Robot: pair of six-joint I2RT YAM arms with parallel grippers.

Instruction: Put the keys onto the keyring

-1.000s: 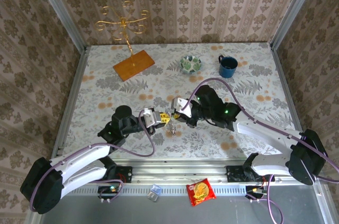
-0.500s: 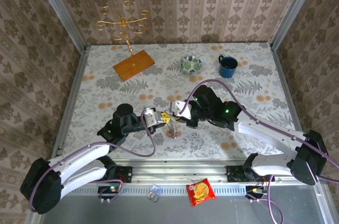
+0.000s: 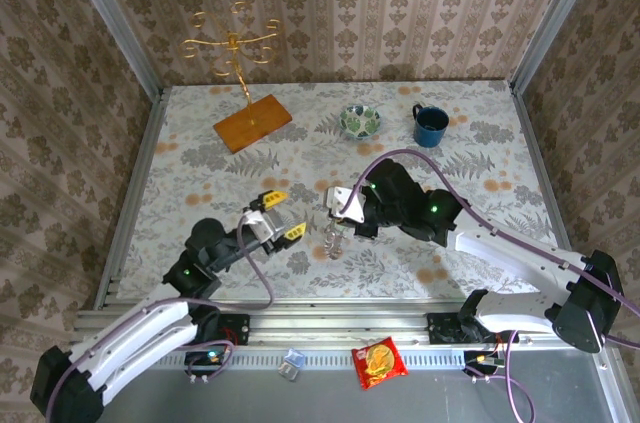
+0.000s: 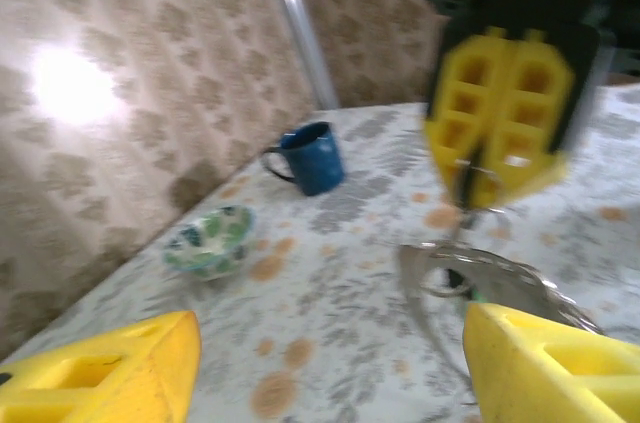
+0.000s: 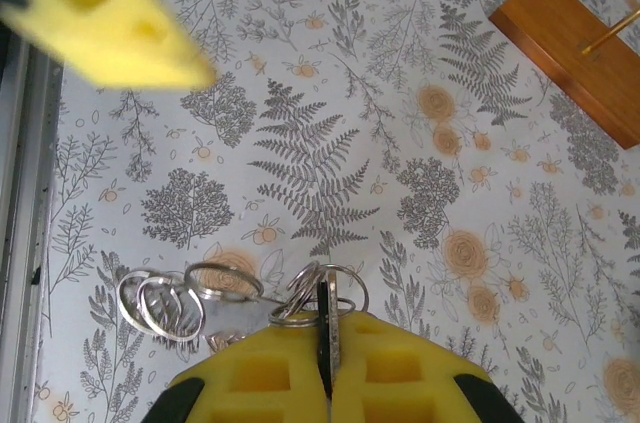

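Observation:
My right gripper lowers the dangling metal keyring toward the clear tablecloth next and releases the flat key (image 5: pixel 328 305) there, since that lies open below it.
My right gripper (image 5: pixel 326 331) is shut on a flat key (image 5: pixel 328 305) held edge-on between its yellow pads. Several metal rings (image 5: pixel 318 285) hang from that key, and a linked cluster of rings (image 5: pixel 160 303) trails to the left over the tablecloth. From above, the bunch of keys and keyring (image 3: pixel 332 239) dangles under my right gripper (image 3: pixel 336 211). My left gripper (image 3: pixel 281 217) stands open just left of the bunch, touching nothing. In the left wrist view its yellow fingers (image 4: pixel 548 371) frame the hanging metal bunch (image 4: pixel 480 275) below the right gripper's pads (image 4: pixel 505 113).
A blue mug (image 3: pixel 431 124) and a patterned bowl (image 3: pixel 359 121) sit at the back of the table. A wooden base with a gold wire stand (image 3: pixel 251 121) is at the back left. A snack packet (image 3: pixel 379 361) lies off the table's near edge.
My left gripper has opened, let go of the bunch and drawn back to the left. The bunch now hangs from the right gripper alone, which has hardly moved.

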